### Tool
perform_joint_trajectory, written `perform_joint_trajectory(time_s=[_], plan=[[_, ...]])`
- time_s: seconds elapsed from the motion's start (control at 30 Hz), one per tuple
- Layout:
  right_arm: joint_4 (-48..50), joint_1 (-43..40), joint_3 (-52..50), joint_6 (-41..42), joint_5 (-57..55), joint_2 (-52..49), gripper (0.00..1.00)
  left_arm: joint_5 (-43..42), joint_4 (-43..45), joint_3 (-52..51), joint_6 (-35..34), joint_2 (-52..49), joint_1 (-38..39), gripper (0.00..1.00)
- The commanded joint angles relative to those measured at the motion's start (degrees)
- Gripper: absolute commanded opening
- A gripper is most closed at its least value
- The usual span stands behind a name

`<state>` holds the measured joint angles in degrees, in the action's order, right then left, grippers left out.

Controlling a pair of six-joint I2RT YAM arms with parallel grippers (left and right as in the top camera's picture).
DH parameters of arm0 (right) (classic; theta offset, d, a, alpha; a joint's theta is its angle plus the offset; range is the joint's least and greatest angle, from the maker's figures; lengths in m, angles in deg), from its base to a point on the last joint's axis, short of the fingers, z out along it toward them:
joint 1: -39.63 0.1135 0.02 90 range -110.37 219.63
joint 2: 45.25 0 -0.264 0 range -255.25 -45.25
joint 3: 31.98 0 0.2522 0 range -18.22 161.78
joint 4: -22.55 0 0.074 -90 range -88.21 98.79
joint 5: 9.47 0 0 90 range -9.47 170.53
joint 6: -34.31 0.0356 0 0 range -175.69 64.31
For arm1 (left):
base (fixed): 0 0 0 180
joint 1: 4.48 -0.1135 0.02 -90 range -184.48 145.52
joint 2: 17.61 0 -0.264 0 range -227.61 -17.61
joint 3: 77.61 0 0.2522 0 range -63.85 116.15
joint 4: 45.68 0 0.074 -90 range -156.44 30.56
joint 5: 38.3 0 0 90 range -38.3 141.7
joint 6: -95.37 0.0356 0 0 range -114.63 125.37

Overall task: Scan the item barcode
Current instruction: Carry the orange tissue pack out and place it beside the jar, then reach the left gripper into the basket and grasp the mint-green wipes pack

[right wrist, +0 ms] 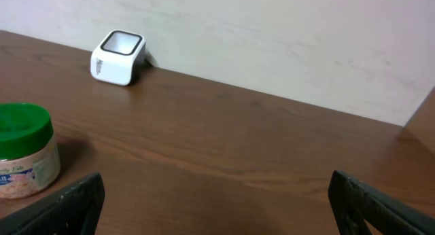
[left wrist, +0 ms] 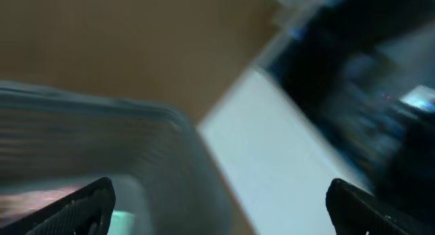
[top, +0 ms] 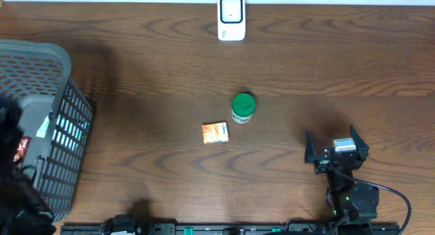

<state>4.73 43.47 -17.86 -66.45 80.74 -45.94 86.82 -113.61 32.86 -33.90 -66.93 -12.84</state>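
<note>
My left gripper will tilt its fingers downward and lower them past the basket's rim onto the teal item (top: 43,127) (left wrist: 122,223), because it lies below my left gripper, down inside the basket.
The white barcode scanner (top: 231,18) stands at the far edge of the table; the right wrist view shows the scanner (right wrist: 118,57) against the wall. A green-lidded jar (top: 243,107) and a small orange packet (top: 215,132) sit mid-table. The jar (right wrist: 24,150) is at the left of the right wrist view. My right gripper (top: 331,134) rests near the front right, open and empty (right wrist: 217,201), well to the right of both items. My left arm (top: 12,153) is a dark blur over the basket. The left gripper (left wrist: 221,208) is open, nothing between its fingers.
A grey slatted basket (top: 64,119) fills the left side of the table, with a teal item and a red packet inside. The left wrist view is blurred, showing the basket rim (left wrist: 102,113) and a white surface beyond it.
</note>
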Motion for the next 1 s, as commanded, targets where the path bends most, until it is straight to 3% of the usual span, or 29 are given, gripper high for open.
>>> perform_joint_trajectory(time_s=[0.0, 0.23, 0.47, 0.57, 0.77, 0.97], plan=[[-0.24, 0.13, -0.04, 0.85, 0.11, 0.31, 0.99, -0.81, -3.13, -1.4, 3.48, -4.07, -8.7, 1.0], [-0.24, 0.13, -0.04, 0.85, 0.11, 0.31, 0.99, -9.42, -13.11, -1.7, 0.98, -18.69, -22.51, 1.0], [-0.24, 0.13, -0.04, 0.85, 0.11, 0.31, 0.99, -28.26, -14.21, -1.77, 13.4, -34.45, -27.65, 1.0], [-0.24, 0.13, -0.04, 0.85, 0.11, 0.31, 0.99, -31.1, -14.38, -2.62, 16.57, -40.39, -27.96, 1.0], [-0.24, 0.13, -0.04, 0.85, 0.09, 0.31, 0.99, -31.34, -10.73, -8.22, 16.52, -46.47, -28.89, 1.0], [-0.24, 0.13, -0.04, 0.85, 0.11, 0.31, 0.99, -38.84, -0.68, -19.76, 18.08, -46.8, -32.65, 0.98]])
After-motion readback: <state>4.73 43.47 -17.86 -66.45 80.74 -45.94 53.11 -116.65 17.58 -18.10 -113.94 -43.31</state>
